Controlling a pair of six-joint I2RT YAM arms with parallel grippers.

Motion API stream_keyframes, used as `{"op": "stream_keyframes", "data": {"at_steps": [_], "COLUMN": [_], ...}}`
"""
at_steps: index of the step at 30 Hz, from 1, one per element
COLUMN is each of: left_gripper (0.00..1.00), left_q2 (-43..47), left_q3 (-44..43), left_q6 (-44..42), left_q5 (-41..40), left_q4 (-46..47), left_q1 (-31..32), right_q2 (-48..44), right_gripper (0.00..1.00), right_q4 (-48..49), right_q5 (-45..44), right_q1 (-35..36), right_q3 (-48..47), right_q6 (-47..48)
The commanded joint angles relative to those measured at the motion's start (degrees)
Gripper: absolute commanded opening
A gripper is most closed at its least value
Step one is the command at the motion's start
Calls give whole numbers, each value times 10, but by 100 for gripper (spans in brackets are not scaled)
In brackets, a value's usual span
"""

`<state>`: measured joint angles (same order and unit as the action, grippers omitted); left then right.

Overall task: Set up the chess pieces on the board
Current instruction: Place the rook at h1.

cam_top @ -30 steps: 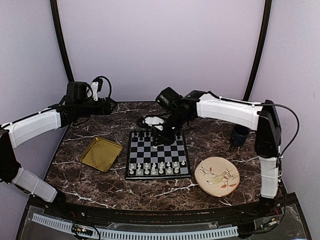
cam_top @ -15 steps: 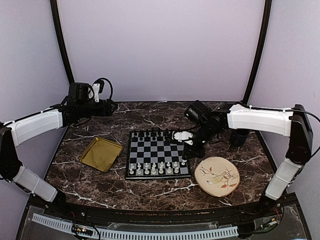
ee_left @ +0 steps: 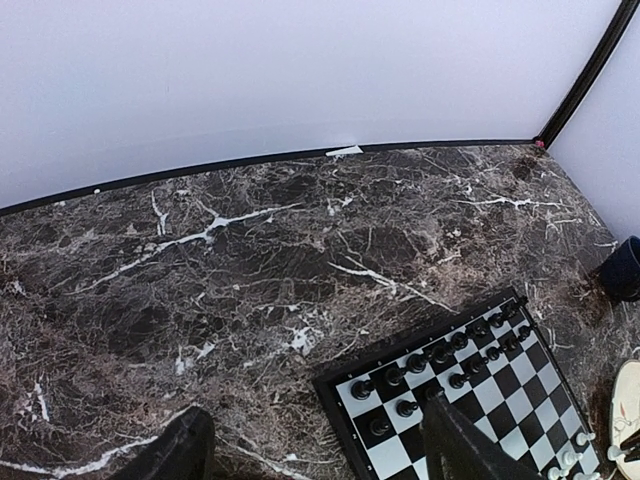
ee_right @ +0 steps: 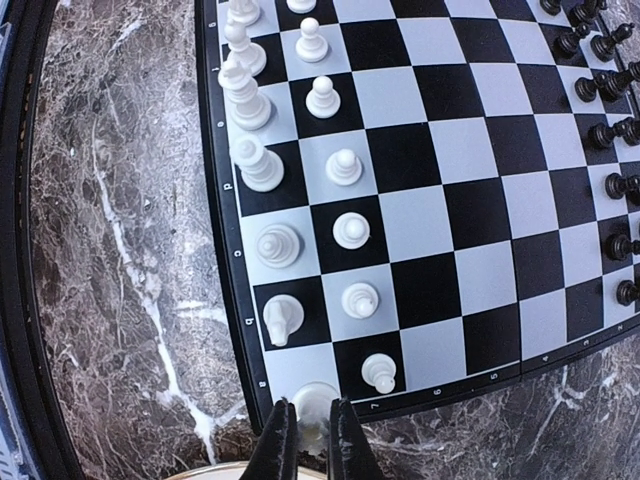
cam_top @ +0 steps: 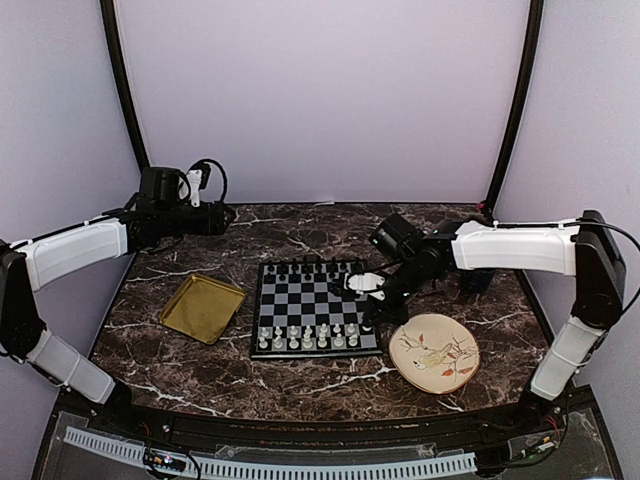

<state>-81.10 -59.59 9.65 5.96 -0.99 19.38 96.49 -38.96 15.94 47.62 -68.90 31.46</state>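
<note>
Next, the right gripper brings the white piece down onto the board's near corner square (ee_right: 300, 375) by the patterned plate, since that end of the white row is open.
The black-and-grey board (cam_top: 315, 300) lies mid-table. White chess pieces (cam_top: 308, 337) stand in two rows along its near edge; they also show in the right wrist view (ee_right: 345, 168). My right gripper (cam_top: 368, 322) is at the board's near right corner, shut on one white piece (ee_right: 313, 412) that stands on or just over the corner square (ee_right: 300, 375). My left gripper (cam_top: 225, 213) is open and empty, high over the table's far left; its fingers (ee_left: 180, 450) frame the board's far left corner (ee_left: 470, 400).
Black chessmen (cam_top: 310, 268) fill the board's far rows. A gold tray (cam_top: 202, 307) lies left of the board. A patterned plate (cam_top: 433, 352) lies right of it, close under my right gripper. A dark cup (cam_top: 478, 278) stands behind the right arm.
My right arm has swung from the board's far side to its near right corner and come down there with the white piece. The left arm has barely moved.
</note>
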Motion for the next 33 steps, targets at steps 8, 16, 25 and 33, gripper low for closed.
{"op": "stream_keyframes", "data": {"at_steps": [8,16,25,33], "left_gripper": [74,74,74,74], "left_q2": [-4,-5,-6,-6], "left_q3": [-12,-13,-13,-14], "left_q6": [-5,-4,-3,-2], "left_q5": [-1,3,6,8], "left_q4": [-7,-8,-7,-8], "left_q1": [-2,-2,-3,-3], "right_q2": [29,36,52,59], "right_gripper": [6,7,7,8], "right_q4": [38,35,37,36], "right_q5": [8,14,8,9], "right_q1": [-1,1,1,1], "right_q3": [23,25,25,25], "right_q6": [8,10,8,7]}}
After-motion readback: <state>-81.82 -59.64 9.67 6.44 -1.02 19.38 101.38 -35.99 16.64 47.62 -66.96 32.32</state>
